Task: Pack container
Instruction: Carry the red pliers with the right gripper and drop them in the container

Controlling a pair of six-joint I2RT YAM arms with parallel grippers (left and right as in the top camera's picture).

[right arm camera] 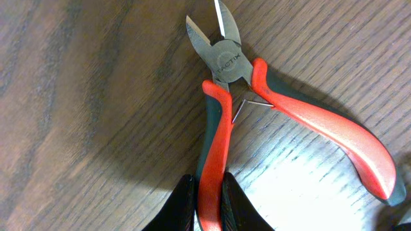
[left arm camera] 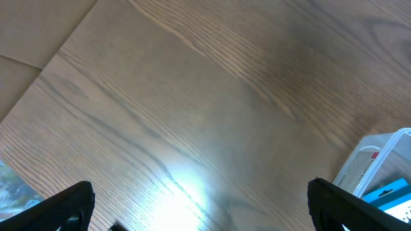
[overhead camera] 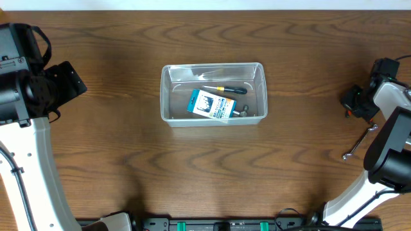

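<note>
The side cutters go up and across to the screwdriver in the container (overhead camera: 226, 89) next, left in the overhead view. My right gripper then lowers and releases them there.
The clear plastic container (overhead camera: 166, 96) stands at the table's middle and holds a blue-and-white box (overhead camera: 210, 104), a screwdriver (overhead camera: 226, 89) and a small metal tool (overhead camera: 247, 113). Its corner shows in the left wrist view (left arm camera: 384, 153). My right gripper (right arm camera: 209, 199) is shut on one red handle of a pair of side cutters (right arm camera: 225, 61) that lie on the wood. In the overhead view this gripper (overhead camera: 355, 102) is far right of the container. My left gripper (left arm camera: 205, 205) is open and empty above bare wood, far left of the container (overhead camera: 69, 80).
A small metal wrench (overhead camera: 361, 141) lies on the table near the right arm, below the right gripper. The arms' bases stand along the front edge at left and right.
</note>
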